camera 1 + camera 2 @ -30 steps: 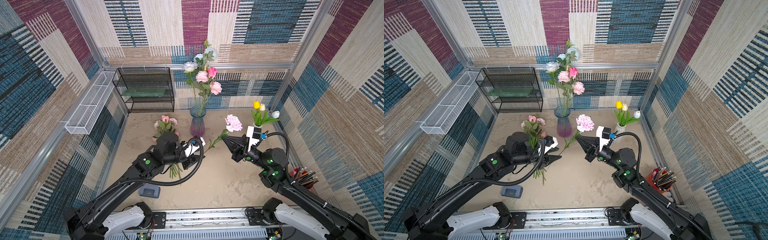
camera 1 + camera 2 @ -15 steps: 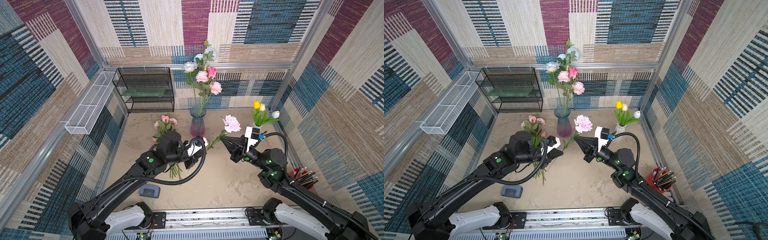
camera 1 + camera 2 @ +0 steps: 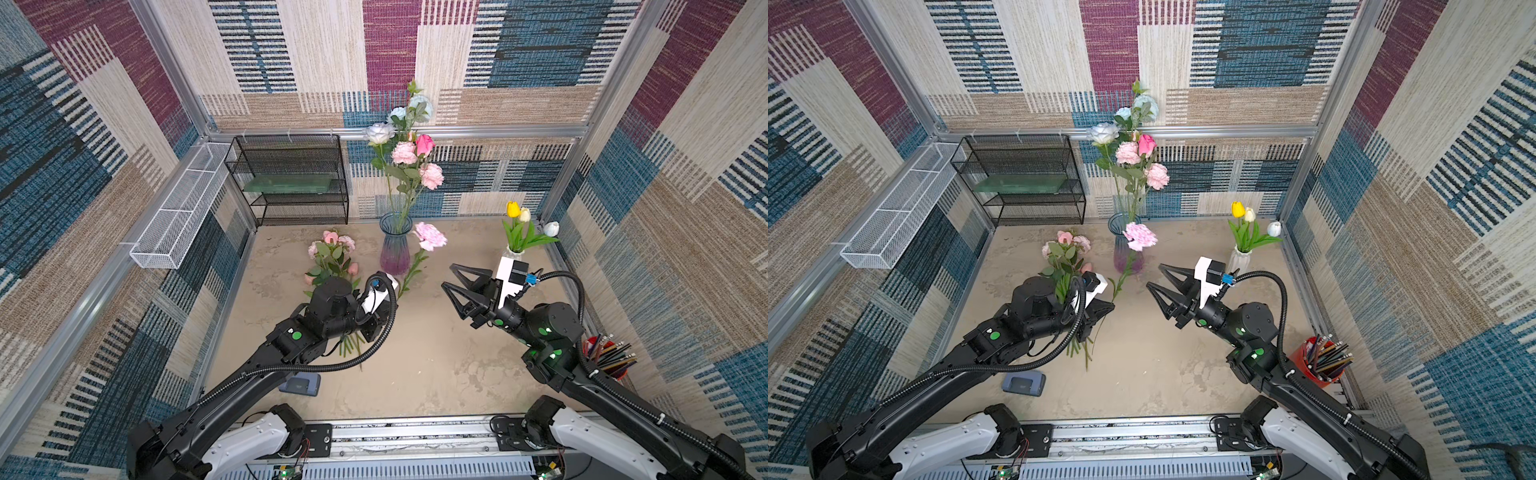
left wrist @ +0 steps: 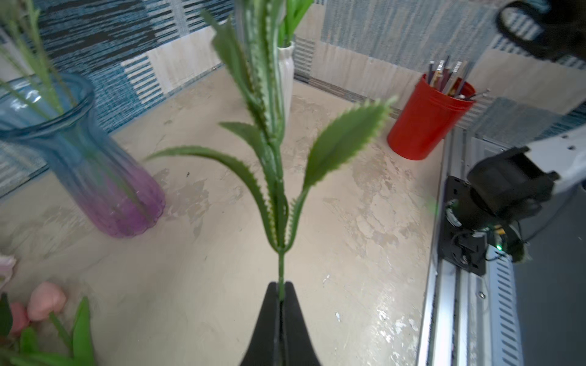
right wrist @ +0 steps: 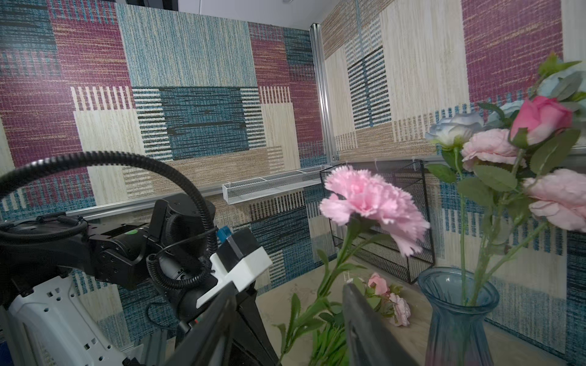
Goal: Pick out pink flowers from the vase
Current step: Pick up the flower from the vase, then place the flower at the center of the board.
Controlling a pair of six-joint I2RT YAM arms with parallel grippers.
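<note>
Next, my left gripper swings away from the vase and down to that heap (image 3: pixel 326 261) (image 4: pixel 45 335) to let go of the carnation's green stem. Pink flowers already lie heaped on the tabletop.
A blue-to-purple glass vase (image 3: pixel 395 245) (image 3: pixel 1121 253) stands at the back of the table. It holds three pink flowers (image 3: pixel 405 153) (image 5: pixel 490 147) among pale blue roses. My left gripper (image 3: pixel 1106 305) (image 4: pixel 280 290) is shut on the lower stem (image 4: pixel 280 269) of a pink carnation (image 3: pixel 430 236) (image 3: pixel 1140 237) (image 5: pixel 371 202), which leans up in front of the vase. My right gripper (image 3: pixel 451 276) (image 3: pixel 1154 275) (image 5: pixel 290 288) is open, just right of that stem and holding nothing. A bunch of pink flowers (image 3: pixel 332 249) (image 3: pixel 1065 249) lies on the table under the left arm.
A black wire rack (image 3: pixel 291 183) and a white wire basket (image 3: pixel 178 220) stand at the back left. A white vase of yellow and white tulips (image 3: pixel 519 232) is at the back right, a red cup of pencils (image 3: pixel 606 353) at the right edge, and a small blue-grey device (image 3: pixel 301 382) at the front left.
My left gripper closed on the carnation's stem. My right gripper then let go of the stem and opened.
</note>
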